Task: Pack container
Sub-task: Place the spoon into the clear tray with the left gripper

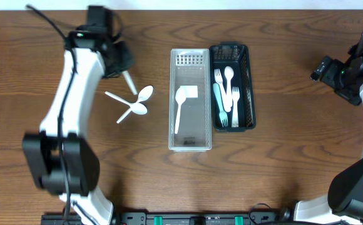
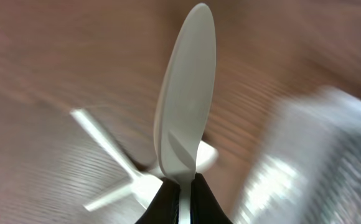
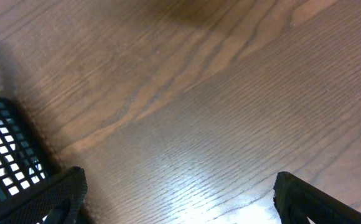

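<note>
My left gripper is to move next toward the black basket (image 1: 251, 94), over the free bottom of the clear container beside that spoon (image 1: 199, 114), and release there. The clear container already holds a white spoon.
My left gripper (image 1: 124, 70) is shut on a white plastic spoon (image 2: 187, 93), held above the table left of the clear container (image 1: 173, 125). In the overhead view the held spoon (image 1: 130, 83) points down toward two white spoons (image 1: 141, 101) that lie crossed on the table. These also show blurred in the left wrist view (image 2: 115, 180). The clear container holds one white utensil (image 1: 181, 103). The black basket (image 1: 251, 94) beside it holds several forks and spoons (image 1: 226, 94). My right gripper (image 3: 180, 205) is open and empty over bare table at the far right (image 1: 324, 67).
The clear container and black basket stand side by side in the table's middle. A corner of the black basket (image 3: 0, 149) shows in the right wrist view. The clear container (image 2: 317, 162) is a blur at the right of the left wrist view.
</note>
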Robot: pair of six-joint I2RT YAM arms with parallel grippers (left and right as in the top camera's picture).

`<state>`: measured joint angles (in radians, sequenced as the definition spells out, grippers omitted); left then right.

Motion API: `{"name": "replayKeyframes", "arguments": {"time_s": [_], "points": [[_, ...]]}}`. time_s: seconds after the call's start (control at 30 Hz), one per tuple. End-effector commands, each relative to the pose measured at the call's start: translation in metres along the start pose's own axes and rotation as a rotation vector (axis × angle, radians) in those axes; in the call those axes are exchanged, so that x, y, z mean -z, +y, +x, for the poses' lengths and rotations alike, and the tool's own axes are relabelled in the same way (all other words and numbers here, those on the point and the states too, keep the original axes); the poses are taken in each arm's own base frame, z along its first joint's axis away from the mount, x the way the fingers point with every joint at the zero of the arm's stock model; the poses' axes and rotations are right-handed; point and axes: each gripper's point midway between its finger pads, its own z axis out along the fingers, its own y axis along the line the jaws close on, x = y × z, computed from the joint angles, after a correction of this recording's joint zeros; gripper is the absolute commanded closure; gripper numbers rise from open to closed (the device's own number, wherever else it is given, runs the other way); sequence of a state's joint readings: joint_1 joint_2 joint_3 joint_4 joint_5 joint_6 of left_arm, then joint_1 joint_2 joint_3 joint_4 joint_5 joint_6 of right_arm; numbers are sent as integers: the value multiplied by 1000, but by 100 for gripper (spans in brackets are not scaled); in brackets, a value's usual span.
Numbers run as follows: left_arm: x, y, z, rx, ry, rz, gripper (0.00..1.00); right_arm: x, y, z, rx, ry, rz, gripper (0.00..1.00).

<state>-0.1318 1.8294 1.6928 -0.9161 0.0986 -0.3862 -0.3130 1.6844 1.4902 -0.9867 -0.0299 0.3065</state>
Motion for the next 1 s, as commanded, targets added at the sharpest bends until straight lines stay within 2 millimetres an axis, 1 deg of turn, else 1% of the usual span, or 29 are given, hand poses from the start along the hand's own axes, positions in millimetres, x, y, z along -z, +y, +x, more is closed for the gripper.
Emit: {"name": "replayKeyframes", "arguments": {"time_s": [0.0,0.07,0.13,0.23,0.37,0.4,0.47,0.5,0.57,0.63,0.67,0.73,0.8,0.87,0.9,0.97], "points": [[13,-45,26,-238,16,53,94,0,-2,0,-21,3,-1,1],[9,-69,48,-329,48,72,94,0,-2,0,-20,3,-1,1],[1,-85,67,-401,73,69,94,0,-2,0,-20,3,0,1],[-19,-99,92,-479,106,21,94,0,-2,0,-20,3,-1,1],[-43,-107,113,-521,166,4,92,0,-2,0,-21,3,0,1],[-48,-108,118,-530,183,-2,76,0,-2,0,-21,3,0,1],[-44,-106,117,-535,184,-5,36,0,-2,0,-20,3,-1,1],[-39,-104,113,-532,179,-10,23,0,-2,0,-20,3,0,1],[-25,-93,98,-512,146,-43,13,0,-2,0,-20,3,0,1],[-8,-75,78,-478,96,-90,7,0,-2,0,-20,3,-1,1],[0,-65,69,-457,73,-112,5,0,-2,0,-20,3,-1,1],[9,-41,51,-397,47,-143,5,0,-2,0,-20,3,0,1],[9,-16,36,-286,40,-171,5,0,-2,0,-21,3,0,1],[2,16,25,-69,44,-215,5,0,-2,0,-20,3,-1,1],[-3,32,23,34,51,-239,6,0,-2,0,-20,3,0,1],[-15,61,22,218,67,-287,10,0,-2,0,-20,3,0,1]]}}
